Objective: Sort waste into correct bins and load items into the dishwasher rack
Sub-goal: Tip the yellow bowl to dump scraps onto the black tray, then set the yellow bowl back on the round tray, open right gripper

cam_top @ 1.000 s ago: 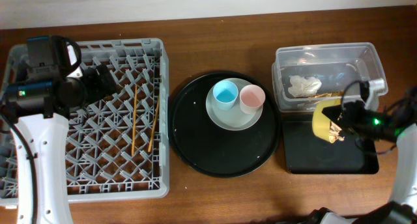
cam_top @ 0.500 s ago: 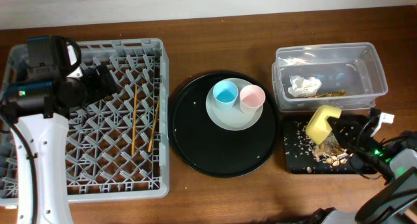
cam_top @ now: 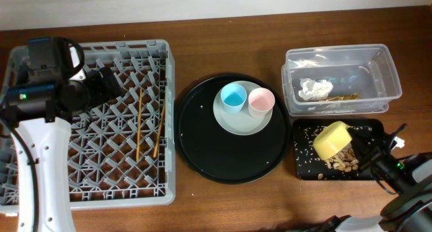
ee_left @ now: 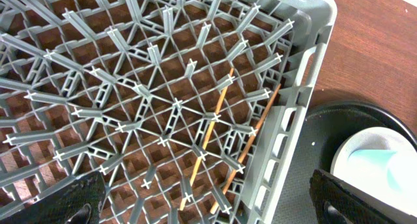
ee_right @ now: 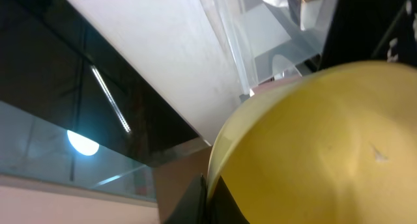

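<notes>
My right gripper turns the yellow bowl upright next, then brings it down onto the near part (cam_top: 231,157) of the big round tray, since that part lies empty.
My right gripper (cam_top: 361,151) is shut on the rim of the yellow bowl (cam_top: 331,139), tipped on its side over the flat black tray (cam_top: 304,170); the bowl fills the right wrist view (ee_right: 326,146). Tan food scraps (cam_top: 339,161) lie heaped and scattered on that tray. The clear tub (cam_top: 388,80) holds the white napkin (cam_top: 314,89) and the brown wrapper stick (cam_top: 343,97). The blue cup (cam_top: 233,97) and pink cup (cam_top: 260,101) stand on the pale plate (cam_top: 236,124). Two chopsticks (cam_top: 140,121) lie in the grey rack (cam_top: 165,77). My left gripper (ee_left: 208,208) is open above the rack.
The plate sits on a big round black tray (cam_top: 202,144) between rack and bins. The chopsticks show in the left wrist view (ee_left: 212,129), near the rack's right wall (ee_left: 293,129). Brown table runs round everything.
My right gripper has swung the bowl down and towards the front of the black tray, tipping it further. More scraps now lie on the tray. The left arm has not moved.
</notes>
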Robot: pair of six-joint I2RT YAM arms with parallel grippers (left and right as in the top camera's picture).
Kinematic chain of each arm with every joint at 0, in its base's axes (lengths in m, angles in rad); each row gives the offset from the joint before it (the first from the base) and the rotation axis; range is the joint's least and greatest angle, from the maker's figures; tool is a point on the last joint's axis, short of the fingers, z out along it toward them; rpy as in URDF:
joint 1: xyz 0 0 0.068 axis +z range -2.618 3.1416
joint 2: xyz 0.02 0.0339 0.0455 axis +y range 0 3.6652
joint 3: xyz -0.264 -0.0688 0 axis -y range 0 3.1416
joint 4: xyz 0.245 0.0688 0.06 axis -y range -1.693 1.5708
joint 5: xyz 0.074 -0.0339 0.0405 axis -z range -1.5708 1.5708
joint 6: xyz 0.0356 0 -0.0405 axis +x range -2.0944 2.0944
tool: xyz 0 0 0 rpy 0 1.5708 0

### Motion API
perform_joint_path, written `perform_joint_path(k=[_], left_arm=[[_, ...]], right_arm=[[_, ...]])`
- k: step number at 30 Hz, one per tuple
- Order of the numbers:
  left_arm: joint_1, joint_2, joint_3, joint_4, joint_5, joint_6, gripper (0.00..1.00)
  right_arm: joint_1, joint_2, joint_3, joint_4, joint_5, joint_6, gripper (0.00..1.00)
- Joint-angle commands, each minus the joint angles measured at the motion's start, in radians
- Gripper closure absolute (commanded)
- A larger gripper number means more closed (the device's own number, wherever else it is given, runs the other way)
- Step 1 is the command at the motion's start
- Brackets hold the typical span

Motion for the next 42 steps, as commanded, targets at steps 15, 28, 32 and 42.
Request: perform_joint_path(k=[15, 28, 32, 42], left_arm=[[0.004, 0.002, 0.010, 0.002, 0.003, -0.009, 0.01], [0.004, 0.002, 0.010, 0.002, 0.003, -0.009, 0.01], [0.004, 0.002, 0.010, 0.002, 0.003, -0.009, 0.01], [0.004, 0.002, 0.010, 0.002, 0.003, -0.009, 0.01]], right_arm=[[0.017, -0.192, 0.339, -0.398, 0.256, -0.246, 0.96], [1.074, -0.278, 0.757, -0.488, 1.274, 0.144, 0.96], [1.448, -0.178, 0.748, -0.435, 1.424, 0.272, 0.96], [1.837, 0.201, 0.748, -0.245, 1.511, 0.275, 0.96]])
